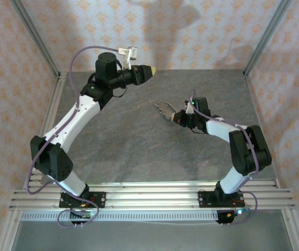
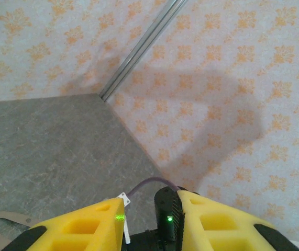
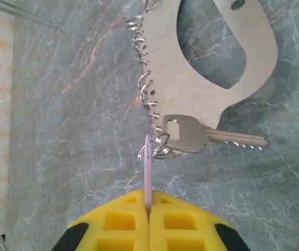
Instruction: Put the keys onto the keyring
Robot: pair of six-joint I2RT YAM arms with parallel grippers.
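Next, the right gripper draws back over the bare tabletop beside the keyring and releases the purple tag, since the tag's end already meets the wire ring (image 3: 162, 150).
My right gripper (image 3: 148, 201) is shut on the purple tag, a thin pale lilac piece seen edge-on that sticks up from between the yellow fingers. Its upper end meets a small wire ring (image 3: 162, 150) at the lower edge of the keyring (image 3: 186, 83), a flat tan oval plate fringed with wire loops. A silver key (image 3: 191, 133) hangs on that same wire ring and lies flat, blade pointing right. From above, the right gripper (image 1: 178, 117) sits against the keyring (image 1: 164, 110) mid-table. My left gripper (image 1: 146, 71) hovers at the back, jaws apart and holding nothing.
Patterned walls and metal corner posts (image 1: 262, 39) enclose the grey stone-look table (image 1: 133, 151). In the left wrist view the right arm's black wrist (image 2: 167, 209) and purple cable show beyond the gap between my yellow fingers (image 2: 97, 225).
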